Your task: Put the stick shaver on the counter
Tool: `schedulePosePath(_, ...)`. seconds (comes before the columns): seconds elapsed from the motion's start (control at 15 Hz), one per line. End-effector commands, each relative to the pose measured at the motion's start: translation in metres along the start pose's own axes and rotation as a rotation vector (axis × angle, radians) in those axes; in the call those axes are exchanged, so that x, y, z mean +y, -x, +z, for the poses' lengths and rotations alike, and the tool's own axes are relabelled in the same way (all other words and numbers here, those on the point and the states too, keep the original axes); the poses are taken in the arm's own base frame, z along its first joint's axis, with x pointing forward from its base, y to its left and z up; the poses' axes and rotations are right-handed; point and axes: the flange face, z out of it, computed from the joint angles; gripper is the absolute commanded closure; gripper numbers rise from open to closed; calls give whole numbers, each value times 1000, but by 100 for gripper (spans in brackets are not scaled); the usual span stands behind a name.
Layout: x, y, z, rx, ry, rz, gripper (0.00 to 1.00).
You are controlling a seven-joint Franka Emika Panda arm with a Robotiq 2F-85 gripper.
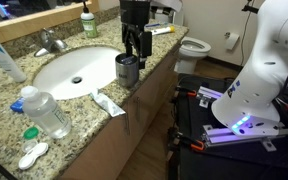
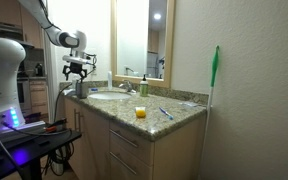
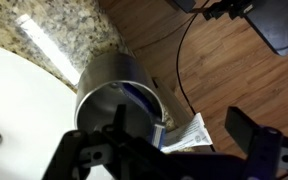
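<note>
My gripper moves slightly toward the toothpaste tube next and stays over the cup's rim.
The blue stick shaver (image 3: 142,100) stands tilted inside the metal cup (image 3: 104,85), its head leaning against the cup's rim on the side nearest the counter edge. The cup stands on the granite counter (image 1: 84,120), between the white sink (image 1: 74,70) and the front edge. My gripper (image 3: 184,135) is open just above the cup. One finger is over the cup's mouth and the other is outside it, past the counter edge. In both exterior views the gripper (image 1: 134,48) (image 2: 76,72) hangs straight over the cup (image 1: 127,70), and the shaver shows in the cup's mouth in the first but is hidden in the second.
A white toothpaste tube (image 1: 107,103) lies beside the cup and also shows in the wrist view (image 3: 189,132). A clear bottle with a white cap (image 1: 44,112) stands at the front of the counter. A green soap bottle (image 1: 88,22) and the faucet (image 1: 50,42) are behind the sink. A toilet (image 1: 194,47) stands beyond the counter.
</note>
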Motion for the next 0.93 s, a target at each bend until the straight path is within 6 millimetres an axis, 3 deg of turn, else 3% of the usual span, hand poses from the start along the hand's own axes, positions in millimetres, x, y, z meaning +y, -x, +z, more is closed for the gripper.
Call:
schedulePosePath(0.0,1,1,-2,5,5,-3,10)
schedulePosePath(0.07,1,1,-4,11,10,-6,28)
schedulePosePath(0.33,-2,-2,-7,18,36,-20,56)
schedulePosePath(0.73,-6,-13,-8,17,76,-49,98)
schedulePosePath(0.87,-3,-16,-8,12,107,-50,100)
